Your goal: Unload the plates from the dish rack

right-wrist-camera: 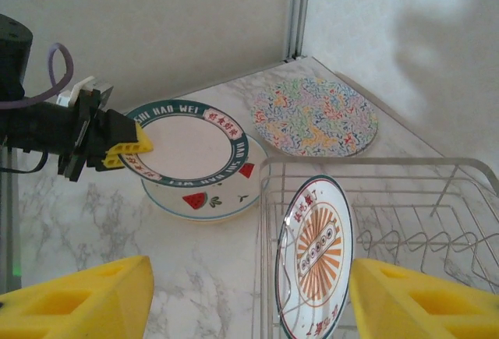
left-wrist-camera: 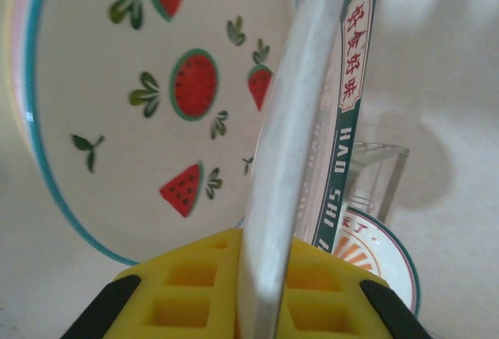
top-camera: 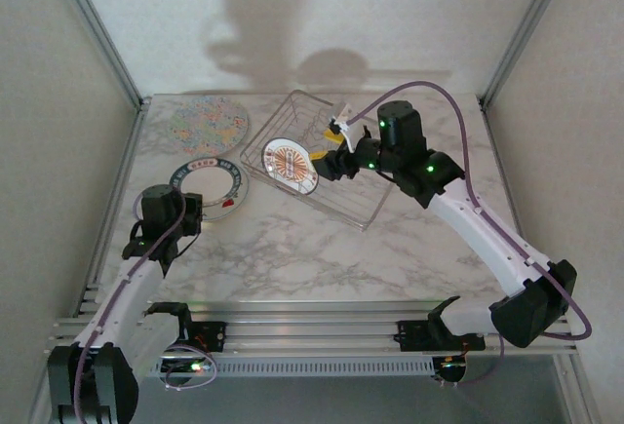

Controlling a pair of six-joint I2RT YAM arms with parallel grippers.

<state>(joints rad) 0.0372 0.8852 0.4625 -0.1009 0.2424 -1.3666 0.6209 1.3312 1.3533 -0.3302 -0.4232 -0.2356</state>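
Note:
The fruit-motif plate lies flat directly below. My left gripper will next bring the white plate down on top of the fruit-motif plate (top-camera: 230, 203) (left-wrist-camera: 183, 105) and release the white plate's rim there.
The silver wire dish rack (top-camera: 336, 195) sits mid-table. A small sunburst plate (top-camera: 290, 166) (right-wrist-camera: 316, 253) stands upright in it. My right gripper (top-camera: 327, 147) (right-wrist-camera: 251, 277) hovers open just above that plate. Left of the rack, my left gripper (top-camera: 192, 212) (left-wrist-camera: 265, 253) is shut on the rim of a white plate with a green lettered band (top-camera: 205, 178) (left-wrist-camera: 288, 160) (right-wrist-camera: 191, 148). It holds that plate tilted over the fruit-motif plate (left-wrist-camera: 156, 105) (right-wrist-camera: 207, 199). The pastel patterned plate (top-camera: 208, 120) (right-wrist-camera: 316, 113) lies flat at the back left. The yellow-orange plate is hidden.
Grey walls and aluminium posts (top-camera: 102, 39) close the table at the back and sides. Bare marble (top-camera: 322, 258) lies between the rack and the arm bases. The right arm's purple cable (top-camera: 458, 122) arcs over the rack's right side.

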